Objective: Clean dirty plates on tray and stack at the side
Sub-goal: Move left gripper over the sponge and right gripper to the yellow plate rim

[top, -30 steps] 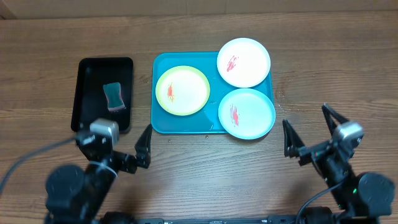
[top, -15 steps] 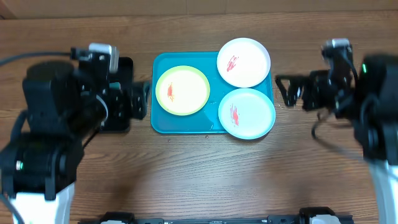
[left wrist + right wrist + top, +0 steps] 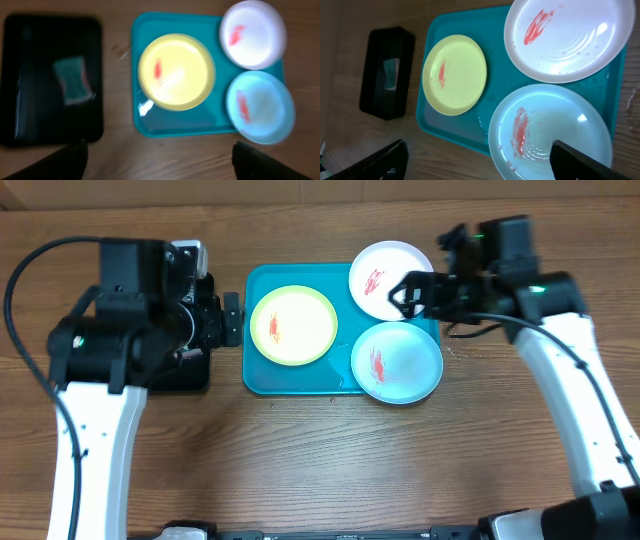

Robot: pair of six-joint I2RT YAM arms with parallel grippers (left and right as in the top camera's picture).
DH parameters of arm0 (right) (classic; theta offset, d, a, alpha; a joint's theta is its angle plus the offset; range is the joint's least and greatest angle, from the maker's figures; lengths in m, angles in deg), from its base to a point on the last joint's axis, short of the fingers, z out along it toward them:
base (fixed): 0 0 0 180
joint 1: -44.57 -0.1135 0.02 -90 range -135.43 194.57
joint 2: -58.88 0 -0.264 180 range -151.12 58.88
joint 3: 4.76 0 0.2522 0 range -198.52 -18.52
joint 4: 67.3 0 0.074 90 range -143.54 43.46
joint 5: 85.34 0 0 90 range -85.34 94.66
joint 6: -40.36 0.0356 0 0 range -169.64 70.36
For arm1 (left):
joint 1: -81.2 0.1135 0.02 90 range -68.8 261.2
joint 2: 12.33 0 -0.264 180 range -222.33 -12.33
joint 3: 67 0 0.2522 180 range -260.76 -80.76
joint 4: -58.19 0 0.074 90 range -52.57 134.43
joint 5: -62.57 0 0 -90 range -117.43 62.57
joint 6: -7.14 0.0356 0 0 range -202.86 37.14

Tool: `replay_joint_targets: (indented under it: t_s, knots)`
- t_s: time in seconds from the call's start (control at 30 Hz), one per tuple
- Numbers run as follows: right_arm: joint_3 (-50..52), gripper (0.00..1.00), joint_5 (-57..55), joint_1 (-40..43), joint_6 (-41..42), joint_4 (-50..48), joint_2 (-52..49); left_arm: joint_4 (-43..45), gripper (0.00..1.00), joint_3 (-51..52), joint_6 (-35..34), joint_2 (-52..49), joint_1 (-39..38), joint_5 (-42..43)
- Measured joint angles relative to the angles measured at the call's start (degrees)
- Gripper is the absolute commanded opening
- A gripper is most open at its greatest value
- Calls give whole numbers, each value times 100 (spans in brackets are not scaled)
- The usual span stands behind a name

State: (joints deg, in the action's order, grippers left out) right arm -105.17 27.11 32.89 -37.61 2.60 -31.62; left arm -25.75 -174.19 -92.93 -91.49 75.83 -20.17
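Note:
The robot's right gripper should first go to the left in the overhead view, to get down to the yellow-green plate's rim facing the mint plate, where empty tray leaves room.
The turquoise tray holds three plates with red smears: a yellow-green one on the left, a white one at the back right and a pale mint one at the front right. My left gripper is open and empty, hovering by the tray's left edge. My right gripper is open and empty, hovering over the white plate's front edge. The left wrist view shows the yellow, white and mint plates. The right wrist view shows the same plates: yellow, white, mint.
A black tray with a green-and-pink sponge lies left of the turquoise tray; in the overhead view my left arm hides most of it. Bare wooden table lies in front of and to the right of the turquoise tray.
Both arms have swung up from the table's front edge. The left now hovers over the black tray, the right over the tray's back right corner. The plates have not moved.

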Motion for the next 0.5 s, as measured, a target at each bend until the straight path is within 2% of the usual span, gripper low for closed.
replay_joint_targets:
  t_s: [0.07,0.27,0.5]
  knots:
    - [0,89,-306,-306,249,-125,-107,-214,78,-39,-442,-201,-70,-483]
    - [-2,82,-743,-852,691,-485,-424,-492,66,-103,-1325,-907,-142,-1578]
    - [-2,59,-909,-1211,1082,-1034,-1250,-319,68,-114,-1576,-1965,-140,-2135]
